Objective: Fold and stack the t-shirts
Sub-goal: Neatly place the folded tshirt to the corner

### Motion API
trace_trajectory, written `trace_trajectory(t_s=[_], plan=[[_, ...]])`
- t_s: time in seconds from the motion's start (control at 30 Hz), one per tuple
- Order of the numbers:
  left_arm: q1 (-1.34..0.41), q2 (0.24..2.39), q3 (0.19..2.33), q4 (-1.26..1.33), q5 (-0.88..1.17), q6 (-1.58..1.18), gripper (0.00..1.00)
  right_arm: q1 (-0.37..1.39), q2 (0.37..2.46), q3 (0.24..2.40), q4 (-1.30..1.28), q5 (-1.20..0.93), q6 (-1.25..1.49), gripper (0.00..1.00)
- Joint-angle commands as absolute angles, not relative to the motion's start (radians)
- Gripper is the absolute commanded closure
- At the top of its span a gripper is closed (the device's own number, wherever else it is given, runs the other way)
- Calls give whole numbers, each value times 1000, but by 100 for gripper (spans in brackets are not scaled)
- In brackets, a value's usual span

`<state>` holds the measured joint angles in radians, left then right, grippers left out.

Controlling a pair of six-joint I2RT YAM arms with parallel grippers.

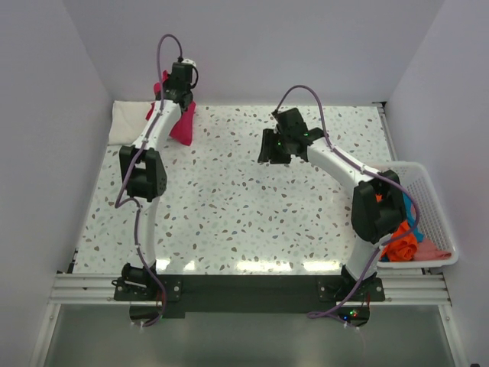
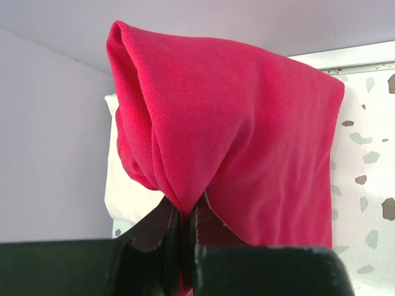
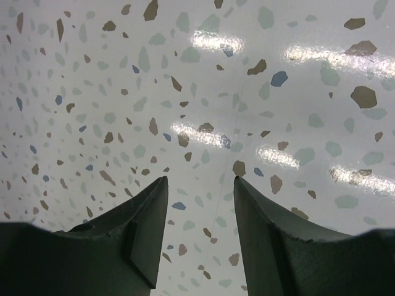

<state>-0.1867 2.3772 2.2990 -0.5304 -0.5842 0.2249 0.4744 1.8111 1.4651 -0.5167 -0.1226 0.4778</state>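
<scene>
The red t-shirt should go to the left in the top view with my left gripper, over the folded cream-white t-shirt, so that I can stack and release it there.
My left gripper is shut on the magenta-red t-shirt at the table's far left corner; in the left wrist view the folded cloth hangs bunched from the gripper. A cream-white t-shirt lies folded beside it against the back wall and shows behind the red cloth. My right gripper is open and empty above the bare table middle; it holds nothing in the right wrist view. Orange, blue and pink t-shirts lie in the basket.
A white mesh basket stands at the table's right edge beside the right arm's base. White walls enclose the speckled table at the back and both sides. A metal rail runs along the near edge.
</scene>
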Motion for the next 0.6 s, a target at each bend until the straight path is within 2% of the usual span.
trace_trajectory(t_s=[0.0,0.57], plan=[[-176,2324,2372,-474,-549,275,100,485,1767,1523,-534,-114,476,50],[-100,2214,2395,-486,-408,236,100,488,1770,1577,-549,-112,476,51]])
